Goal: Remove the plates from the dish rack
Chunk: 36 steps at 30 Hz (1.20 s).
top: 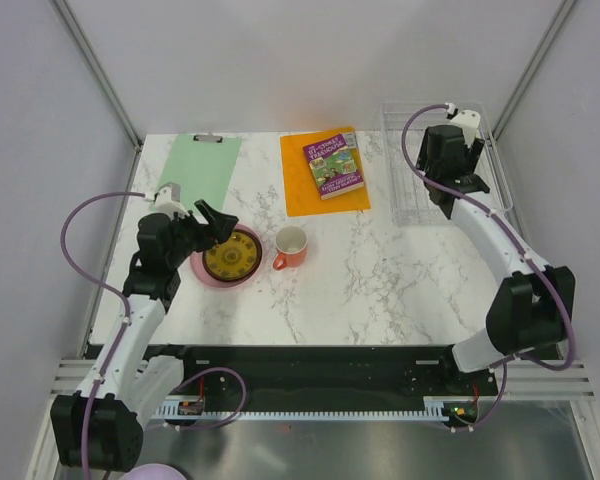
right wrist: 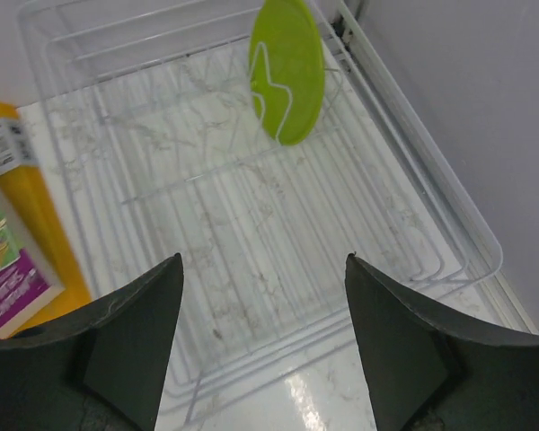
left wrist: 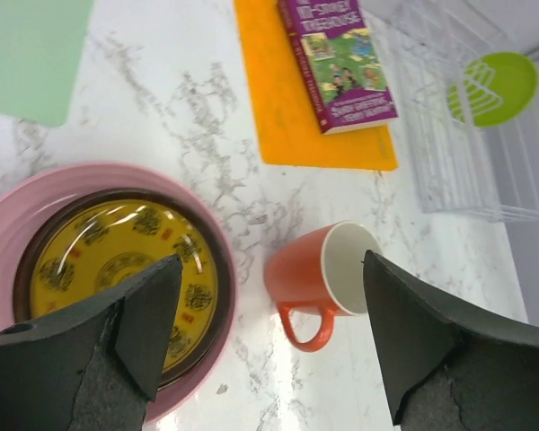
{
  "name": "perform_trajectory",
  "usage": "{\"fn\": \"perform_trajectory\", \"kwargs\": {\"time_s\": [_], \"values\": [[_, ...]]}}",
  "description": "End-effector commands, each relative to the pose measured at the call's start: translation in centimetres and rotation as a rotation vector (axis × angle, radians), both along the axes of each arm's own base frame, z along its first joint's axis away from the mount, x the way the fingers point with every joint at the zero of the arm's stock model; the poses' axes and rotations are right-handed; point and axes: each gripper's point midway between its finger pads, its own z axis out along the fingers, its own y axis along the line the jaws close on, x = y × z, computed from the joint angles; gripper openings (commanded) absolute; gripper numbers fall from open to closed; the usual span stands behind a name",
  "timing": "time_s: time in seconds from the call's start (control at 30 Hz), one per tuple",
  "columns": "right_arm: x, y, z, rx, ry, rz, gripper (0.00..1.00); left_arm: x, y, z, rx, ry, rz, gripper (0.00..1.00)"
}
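Note:
My right gripper lowers outward toward the side next, to the lime green plate's near rim (right wrist: pixel 308 124), because the plate stands on edge beyond my open fingertips.
A lime green plate (right wrist: pixel 287 67) stands on edge at the far end of the see-through dish rack (right wrist: pixel 431 224); it also shows in the left wrist view (left wrist: pixel 499 85). My right gripper (right wrist: pixel 262 296) is open and empty above the rack's near end (top: pixel 405 190); the arm hides the green plate in the top view. A pink plate (left wrist: pixel 18 202) lies flat on the table with a brown-and-yellow patterned plate (left wrist: pixel 117 260) stacked in it. I cannot make out a separate dark red plate. My left gripper (left wrist: pixel 269 332) is open and empty, just above the stack's right edge (top: pixel 230 258).
An orange-and-white mug (top: pixel 292 246) stands right of the plate stack, close to my left gripper. An orange mat (top: pixel 310 190) with a book (top: pixel 334 165) on it lies at the back centre. A green clipboard (top: pixel 202 170) lies at the back left. Walls enclose the table.

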Motion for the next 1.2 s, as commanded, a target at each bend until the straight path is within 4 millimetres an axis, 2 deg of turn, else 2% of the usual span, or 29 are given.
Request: {"fn": "perform_trajectory", "kwargs": {"time_s": [0.0, 0.03, 0.07, 0.1, 0.13, 0.17, 0.2, 0.23, 0.27, 0.3, 0.33, 0.37, 0.4, 0.43, 0.47, 0.5, 0.53, 0.57, 0.6, 0.67, 0.7, 0.73, 0.8, 0.83, 1.0, 1.1, 1.17], "values": [[4.0, -5.6, -0.7, -0.022, -0.015, -0.154, 0.79, 0.5, -3.0, 2.8, -0.017, -0.114, -0.200, 0.88], [4.9, -6.0, -1.2, -0.012, -0.008, -0.150, 0.79, 0.5, -3.3, 2.8, -0.021, -0.115, -0.218, 0.88], [6.2, -6.6, -0.1, 0.000, -0.043, -0.154, 0.78, 0.8, -3.4, 2.5, -0.021, -0.112, -0.224, 0.88], [7.4, -7.6, -2.2, -0.001, -0.004, -0.162, 0.78, 0.9, -3.5, 2.4, -0.021, -0.114, -0.231, 0.88], [8.2, -8.0, -2.6, 0.002, -0.002, -0.162, 0.77, 1.0, -3.6, 2.2, -0.024, -0.112, -0.235, 0.88], [9.4, -8.3, -1.8, 0.000, -0.025, -0.165, 0.77, 1.2, -3.6, 1.9, -0.025, -0.108, -0.238, 0.88], [10.4, -8.8, -3.6, -0.020, 0.017, -0.160, 0.76, 1.5, -3.7, 1.6, -0.025, -0.101, -0.241, 0.88], [11.4, -8.8, -2.6, -0.027, -0.008, -0.160, 0.76, 1.7, -3.8, 1.3, -0.026, -0.094, -0.249, 0.87], [12.1, -8.8, -2.7, -0.034, -0.013, -0.156, 0.75, 1.8, -3.9, 1.2, -0.025, -0.093, -0.252, 0.87], [12.6, -10.7, -4.2, -0.041, 0.014, -0.178, 0.75, 2.2, -3.9, 0.8, -0.024, -0.086, -0.254, 0.87], [13.5, -11.1, -3.3, -0.048, -0.008, -0.178, 0.75, 2.3, -3.9, 0.5, -0.022, -0.083, -0.256, 0.87], [14.0, -11.3, -3.6, -0.049, -0.003, -0.176, 0.74, 2.5, -3.9, 0.2, -0.021, -0.080, -0.257, 0.87], [14.5, -11.9, -4.9, -0.053, 0.019, -0.183, 0.74, 2.7, -4.0, -0.2, -0.020, -0.073, -0.259, 0.87], [14.9, -12.3, -5.0, -0.064, 0.023, -0.183, 0.74, 3.1, -4.0, -0.9, -0.023, -0.054, -0.258, 0.87], [15.5, -12.5, -4.3, -0.070, 0.006, -0.182, 0.73, 3.3, -4.1, -1.3, -0.023, -0.046, -0.264, 0.86], [15.9, -13.1, -5.5, -0.078, 0.026, -0.196, 0.73, 3.4, -4.2, -1.5, -0.026, -0.040, -0.268, 0.86], [16.5, -13.3, -4.8, -0.091, 0.014, -0.196, 0.73, 3.6, -4.4, -2.0, -0.031, -0.034, -0.283, 0.85], [16.7, -13.5, -5.1, -0.096, 0.018, -0.196, 0.72, 3.8, -4.5, -2.2, -0.034, -0.030, -0.287, 0.85], [17.1, -13.9, -6.2, -0.100, 0.037, -0.198, 0.72, 3.8, -4.6, -2.4, -0.035, -0.027, -0.291, 0.85], [17.9, -14.3, -6.0, -0.112, 0.029, -0.190, 0.70, 4.1, -4.6, -2.9, -0.038, -0.020, -0.292, 0.85], [18.2, -14.6, -7.0, -0.115, 0.046, -0.188, 0.70, 4.2, -4.7, -3.1, -0.038, -0.018, -0.292, 0.85], [18.7, -14.6, -6.7, -0.115, 0.034, -0.183, 0.66, 4.3, -4.7, -3.2, -0.036, -0.018, -0.292, 0.85], [19.0, -15.1, -7.9, -0.116, 0.052, -0.179, 0.64, 4.6, -4.7, -3.5, -0.032, -0.014, -0.296, 0.84], [19.4, -15.1, -7.9, -0.111, 0.047, -0.167, 0.59, 4.7, -4.7, -3.7, -0.032, -0.010, -0.295, 0.84], [20.0, -15.8, -10.2, -0.085, 0.070, -0.144, 0.50, 5.1, -4.9, -4.6, -0.035, 0.007, -0.301, 0.84], [20.3, -15.7, -10.9, -0.066, 0.077, -0.109, 0.38, 5.2, -4.9, -4.8, -0.038, 0.010, -0.298, 0.83], [20.5, -15.4, -11.0, -0.062, 0.076, -0.086, 0.26, 5.2, -4.9, -5.0, -0.040, 0.016, -0.294, 0.83]]}}
